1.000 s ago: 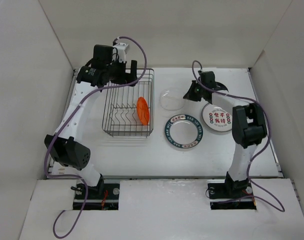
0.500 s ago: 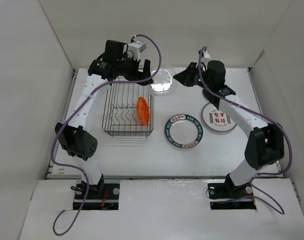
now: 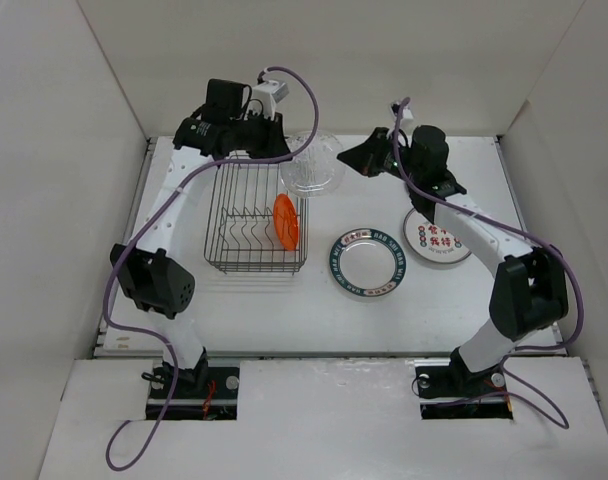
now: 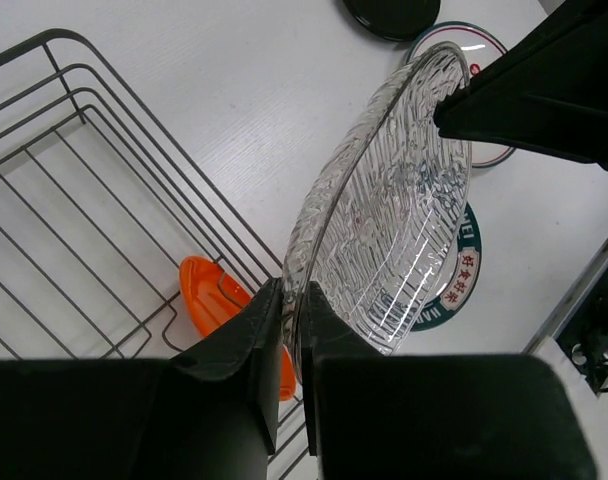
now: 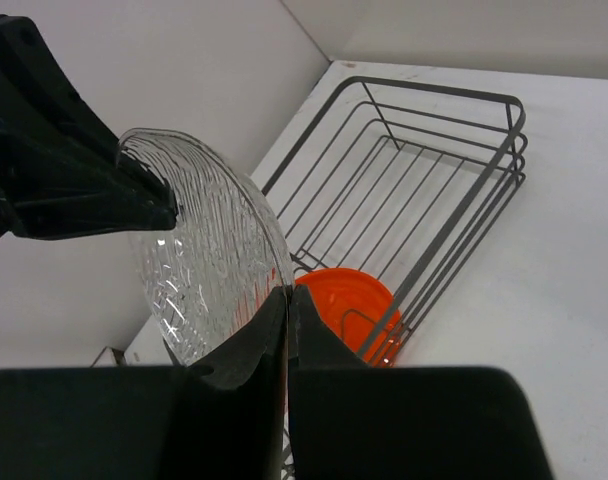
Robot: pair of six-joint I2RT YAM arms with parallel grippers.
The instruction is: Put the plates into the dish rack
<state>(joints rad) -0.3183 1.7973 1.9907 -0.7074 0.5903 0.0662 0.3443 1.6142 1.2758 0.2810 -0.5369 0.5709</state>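
Observation:
The empty slot (image 4: 156, 318) beside the orange plate is below and back of the clear plate. My left gripper next needs to move back while turning, lower the clear plate and then let go of it.
The small clear plate (image 3: 312, 163) hangs on edge in the air over the far right corner of the dish rack (image 3: 256, 268). My left gripper (image 3: 285, 152) is shut on its left rim, and my right gripper (image 3: 347, 160) is shut on the opposite rim. The left wrist view shows the ribbed clear plate (image 4: 389, 210) pinched in my left gripper (image 4: 295, 305). In the right wrist view my right gripper (image 5: 287, 300) nips the clear plate (image 5: 199, 250). The orange plate (image 3: 286, 221) stands upright in the rack.
The teal-lettered white plate (image 3: 368, 237) lies flat right of the rack. The grey-rimmed plate with characters (image 3: 434, 238) lies further right, partly under my right arm. The black plate (image 4: 392, 12) shows at the top edge of the left wrist view. White walls enclose the table.
My right gripper lifted the clear plate off the table and carried it towards the rack. My left gripper swung right from the rack's far edge and closed on the plate's other rim.

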